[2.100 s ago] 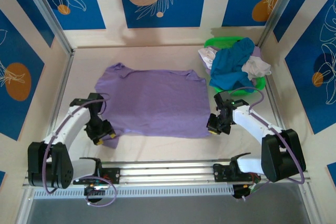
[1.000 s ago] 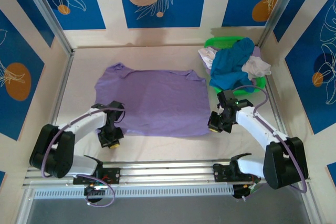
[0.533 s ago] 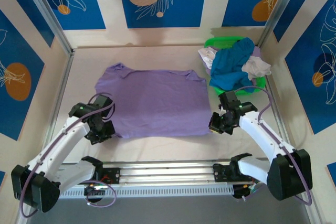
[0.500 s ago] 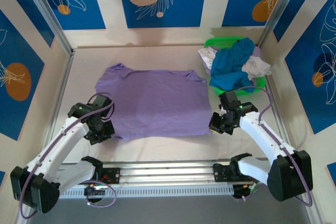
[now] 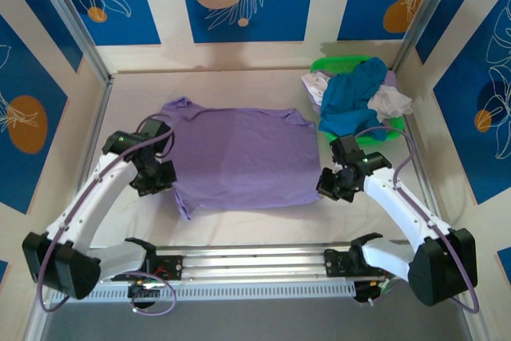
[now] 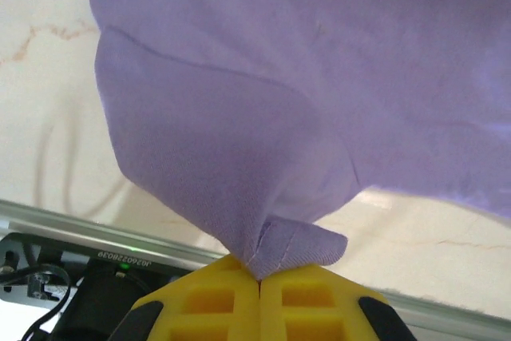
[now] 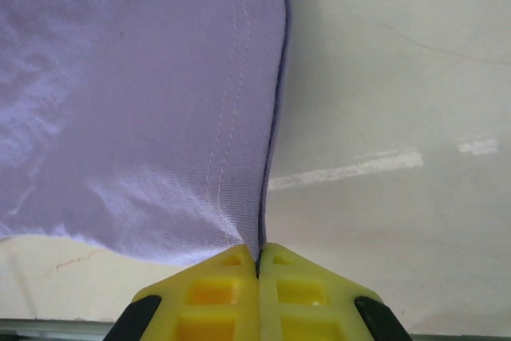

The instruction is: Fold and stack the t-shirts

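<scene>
The shirt is below my left gripper and outward of it. My left gripper needs to swing outward and down next, to free the shirt's near corner onto the shirt's spread side (image 5: pixel 185 148) (image 6: pixel 164 5).
A lavender t-shirt (image 5: pixel 239 153) lies spread on the table, its front hem lifted at both near corners. My left gripper (image 5: pixel 160 180) is shut on the shirt's near left corner; the left wrist view shows the lavender cloth (image 6: pixel 263 141) hanging from the closed yellow fingers (image 6: pixel 207 301). My right gripper (image 5: pixel 326 189) is shut on the near right corner, where the stitched hem (image 7: pixel 239 157) runs into the closed yellow fingers (image 7: pixel 215 293). A teal t-shirt (image 5: pixel 351 101) and white t-shirts (image 5: pixel 391 103) are heaped in the basket at the back right.
The green plastic basket (image 5: pixel 339 64) stands at the back right corner against the wall. Bare table (image 5: pixel 136 93) runs along the back and left of the lavender shirt. A metal rail (image 5: pixel 255 261) with the arm bases lines the near edge.
My left gripper has carried its corner of the lavender shirt back and slightly left, pulling the near left hem off the table. The right gripper has shifted only a little.
</scene>
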